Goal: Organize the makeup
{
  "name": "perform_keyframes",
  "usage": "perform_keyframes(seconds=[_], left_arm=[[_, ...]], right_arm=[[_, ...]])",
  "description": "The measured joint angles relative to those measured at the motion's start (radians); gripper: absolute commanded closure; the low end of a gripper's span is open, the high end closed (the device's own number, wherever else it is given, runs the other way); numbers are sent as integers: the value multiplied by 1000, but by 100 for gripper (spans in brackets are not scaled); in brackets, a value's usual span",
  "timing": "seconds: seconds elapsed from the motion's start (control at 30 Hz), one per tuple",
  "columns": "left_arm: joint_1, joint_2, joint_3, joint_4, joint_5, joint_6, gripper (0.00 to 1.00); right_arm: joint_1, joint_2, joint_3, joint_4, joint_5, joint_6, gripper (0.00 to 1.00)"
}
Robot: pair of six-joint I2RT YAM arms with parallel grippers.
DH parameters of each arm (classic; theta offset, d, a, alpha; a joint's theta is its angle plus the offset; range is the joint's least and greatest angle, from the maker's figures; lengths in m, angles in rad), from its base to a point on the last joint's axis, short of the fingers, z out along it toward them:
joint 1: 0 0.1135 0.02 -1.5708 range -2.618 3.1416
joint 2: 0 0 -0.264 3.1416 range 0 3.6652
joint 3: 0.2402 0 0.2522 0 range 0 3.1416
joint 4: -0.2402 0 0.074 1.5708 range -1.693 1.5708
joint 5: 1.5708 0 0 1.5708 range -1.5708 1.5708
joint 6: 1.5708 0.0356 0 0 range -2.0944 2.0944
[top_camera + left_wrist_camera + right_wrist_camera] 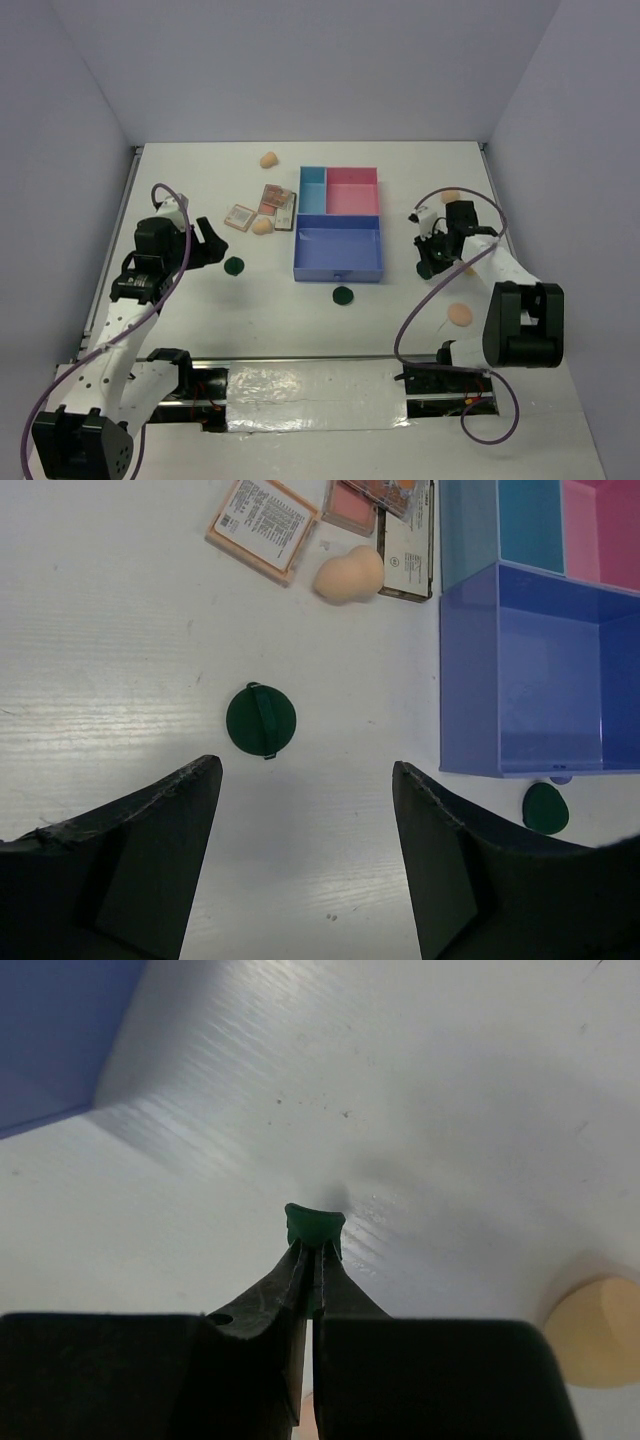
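Observation:
Next, my right gripper rises over the side of the tray's large blue section [349, 248], to the left in the top view. It releases the dark green disc inside, since the section stands empty.
My right gripper [313, 1252] is shut on a dark green disc [314, 1224], pinched edge-on just above the white table; it sits right of the tray [338, 262] in the top view [428, 262]. My left gripper [303, 770] is open over bare table, with a second green disc [260, 720] lying just ahead of its fingertips. A third green disc [545, 807] lies by the tray's near edge. A peach sponge [348, 575] and small palettes [262, 525] lie left of the tray.
The blue-and-pink compartment tray [455, 670] stands mid-table. A peach sponge [268, 159] lies at the back. One peach puff [459, 315] lies near the right arm's base, and another [451, 196] lies behind the right gripper.

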Motion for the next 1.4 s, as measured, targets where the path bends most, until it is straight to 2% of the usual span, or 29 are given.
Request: perform_keyframes(seconds=[0.17,0.43,0.63,0.83,0.97,1.07,1.17,1.4], left_arm=[[0,-11,0,-14,0,0,19],[0,-24,0,-18,3,-1,19],[0,-3,-15,-5,47,-5,21],[0,32,-48,4,85,-31,26],[0,58,-49,7,87,-47,29],[-2,76,-49,7,80,-53,36],[-4,104,-49,6,57,-56,49],[-5,192,-45,-15,-8,-73,64]], right_arm=[[-1,-94,76,-43,-69,5,100],[17,-123,185,-89,-197,26,100],[196,-124,230,-77,-274,84,97],[327,-63,256,-24,-291,174,82],[361,37,284,14,-272,206,59],[379,101,302,27,-250,219,54],[396,137,308,35,-236,230,52],[403,126,312,40,-229,229,53]])
